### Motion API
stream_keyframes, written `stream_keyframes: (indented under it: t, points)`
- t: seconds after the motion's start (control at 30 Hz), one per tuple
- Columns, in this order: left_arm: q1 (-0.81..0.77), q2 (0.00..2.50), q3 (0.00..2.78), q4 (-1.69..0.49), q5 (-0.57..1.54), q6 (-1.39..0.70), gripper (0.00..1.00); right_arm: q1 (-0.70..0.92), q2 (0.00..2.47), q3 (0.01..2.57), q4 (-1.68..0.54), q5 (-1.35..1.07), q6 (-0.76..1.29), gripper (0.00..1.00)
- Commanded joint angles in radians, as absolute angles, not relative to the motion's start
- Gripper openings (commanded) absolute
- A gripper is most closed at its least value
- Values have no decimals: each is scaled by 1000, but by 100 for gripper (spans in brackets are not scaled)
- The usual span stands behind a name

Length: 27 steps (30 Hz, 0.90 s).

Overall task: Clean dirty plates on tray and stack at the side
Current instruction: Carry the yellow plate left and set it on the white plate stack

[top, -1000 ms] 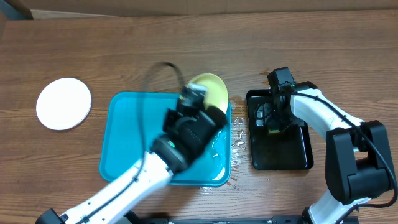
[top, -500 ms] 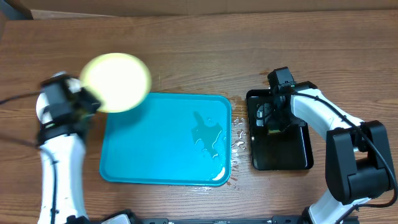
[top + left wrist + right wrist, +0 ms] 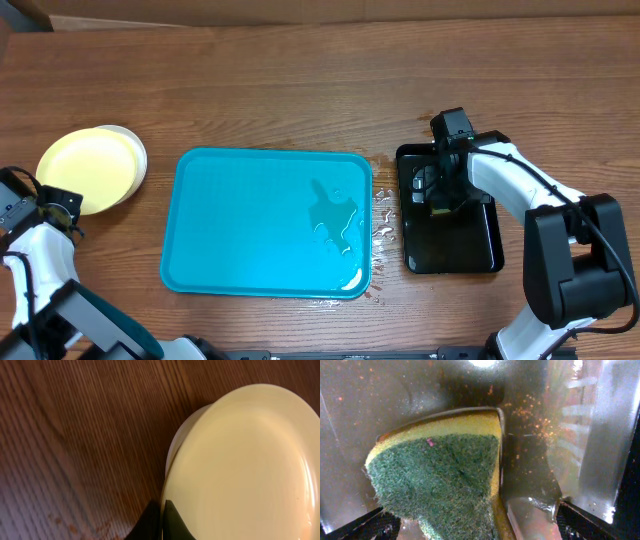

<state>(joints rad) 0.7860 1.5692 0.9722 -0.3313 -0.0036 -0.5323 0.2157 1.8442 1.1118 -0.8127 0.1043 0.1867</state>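
My left gripper moves the yellow plate slightly away from the tray next and lets go of its rim, so that it will drop onto the white plate outward of my gripper, peeking out tray-side.
The pale yellow plate is held just above a white plate on the table left of the cyan tray. My left gripper is shut on the yellow plate's near rim; a dark finger lies on the rim, and the white plate's edge shows underneath. The tray holds no plates, only a water puddle. My right gripper is open over the black tray, with its fingers on either side of a green-and-yellow sponge.
Water drops lie on the wood between the two trays. The black tray's floor is wet and speckled with crumbs. A cardboard edge runs along the table's back.
My left arm swung the yellow plate from the cyan tray's far edge over to the left, to just above the white plate. The right arm has not moved.
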Motion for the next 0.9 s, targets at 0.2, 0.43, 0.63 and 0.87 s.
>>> stream_keyframes:
  t: [0.2, 0.43, 0.63, 0.87]
  points:
    - [791, 1613, 998, -219, 0, -494, 4, 212, 1848, 1105, -812, 112, 191, 100]
    - [771, 1639, 998, -200, 21, -493, 27, 212, 1848, 1105, -812, 112, 191, 100]
    - [760, 1645, 1000, -150, 254, -426, 81, 212, 1848, 1105, -812, 112, 191, 100]
    - [663, 1606, 1013, -181, 533, -427, 94, 212, 1848, 1105, -812, 112, 191, 100]
